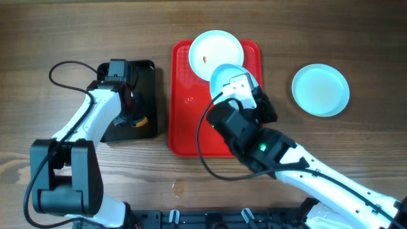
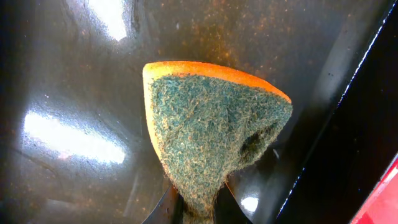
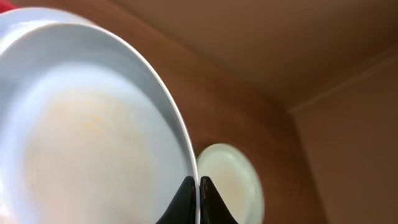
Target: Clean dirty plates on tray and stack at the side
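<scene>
The right gripper swings to the right in the overhead view next, then down onto the third plate, since that plate lies clear of the red tray [image 1: 187,108].
A red tray [image 1: 187,108] lies in the middle of the table. One plate [image 1: 215,52] with an orange smear lies at the tray's far end. My right gripper [image 3: 197,198] is shut on the rim of a second plate [image 3: 87,137], held tilted above the tray [image 1: 224,73]. A third plate [image 1: 320,89] lies on the table to the right; it also shows in the right wrist view [image 3: 233,180]. My left gripper [image 2: 198,208] is shut on an orange-and-green sponge [image 2: 211,137] over the black tray [image 2: 74,124].
The black tray [image 1: 147,76] stands left of the red tray. Black cables loop from both arms over the table. A black rail runs along the table's front edge.
</scene>
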Tool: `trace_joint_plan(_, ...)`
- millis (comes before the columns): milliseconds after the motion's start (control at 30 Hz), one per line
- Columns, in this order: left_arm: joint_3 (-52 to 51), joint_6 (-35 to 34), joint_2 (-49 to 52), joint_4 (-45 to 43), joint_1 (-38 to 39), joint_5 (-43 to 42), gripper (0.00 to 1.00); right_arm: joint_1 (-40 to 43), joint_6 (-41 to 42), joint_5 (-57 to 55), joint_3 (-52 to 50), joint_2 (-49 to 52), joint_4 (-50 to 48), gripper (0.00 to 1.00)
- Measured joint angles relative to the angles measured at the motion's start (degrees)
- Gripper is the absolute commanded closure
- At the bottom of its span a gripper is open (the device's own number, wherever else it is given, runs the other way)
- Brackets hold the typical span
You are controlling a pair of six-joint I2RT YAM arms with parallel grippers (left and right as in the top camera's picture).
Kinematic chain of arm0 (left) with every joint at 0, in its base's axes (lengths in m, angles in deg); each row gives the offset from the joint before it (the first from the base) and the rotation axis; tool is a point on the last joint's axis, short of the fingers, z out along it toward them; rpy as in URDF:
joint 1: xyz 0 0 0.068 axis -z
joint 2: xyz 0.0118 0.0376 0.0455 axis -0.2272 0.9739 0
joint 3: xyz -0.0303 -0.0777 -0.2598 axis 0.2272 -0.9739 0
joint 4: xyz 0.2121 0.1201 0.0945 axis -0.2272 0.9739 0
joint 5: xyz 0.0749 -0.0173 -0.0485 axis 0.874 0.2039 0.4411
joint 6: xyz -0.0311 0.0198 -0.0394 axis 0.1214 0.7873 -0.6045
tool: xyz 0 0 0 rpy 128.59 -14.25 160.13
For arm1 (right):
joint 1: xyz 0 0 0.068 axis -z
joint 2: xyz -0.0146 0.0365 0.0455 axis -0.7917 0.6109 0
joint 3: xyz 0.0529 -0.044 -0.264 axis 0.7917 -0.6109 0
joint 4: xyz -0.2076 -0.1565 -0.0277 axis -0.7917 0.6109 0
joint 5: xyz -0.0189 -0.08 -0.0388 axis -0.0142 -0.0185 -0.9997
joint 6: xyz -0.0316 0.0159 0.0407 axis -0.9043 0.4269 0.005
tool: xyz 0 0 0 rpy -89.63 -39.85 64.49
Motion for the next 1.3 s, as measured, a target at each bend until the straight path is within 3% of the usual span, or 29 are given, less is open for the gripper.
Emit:
trace_joint_plan(267, 0.0, 0.0, 0.0, 0.0, 0.0, 0.0, 0.91, 16.0, 7.8, 24.4, 0.0, -3.0, 1.5, 0.96)
trace_joint_plan(500, 0.0, 0.0, 0.0, 0.0, 0.0, -0.5, 0.91, 44.7, 16.6, 48.9, 0.9, -6.2, 5.1, 0.96)
trace_joint_plan(733, 0.0, 0.0, 0.0, 0.0, 0.0, -1.1, 0.92, 67.1, 22.5, 59.3, 0.9, 0.3, 7.6, 0.96)
trace_joint_plan(867, 0.0, 0.0, 0.0, 0.0, 0.0, -1.2, 0.92, 72.8, 24.6, 60.6, 0.9, 5.4, 7.2, 0.92)
trace_joint_plan(1100, 0.0, 0.0, 0.0, 0.0, 0.0, -1.5, 0.92, 76.5, 24.0, 62.9, 0.9, 12.8, 2.1, 0.46)
trace_joint_plan(1233, 0.0, 0.0, 0.0, 0.0, 0.0, -1.5, 0.92, 76.4, 17.3, 71.7, 1.0, 12.5, -2.7, 0.48)
trace_joint_plan(1300, 0.0, 0.0, 0.0, 0.0, 0.0, -1.5, 0.93, 74.6, 13.9, 81.6, 1.1, 11.3, -5.5, 0.51)
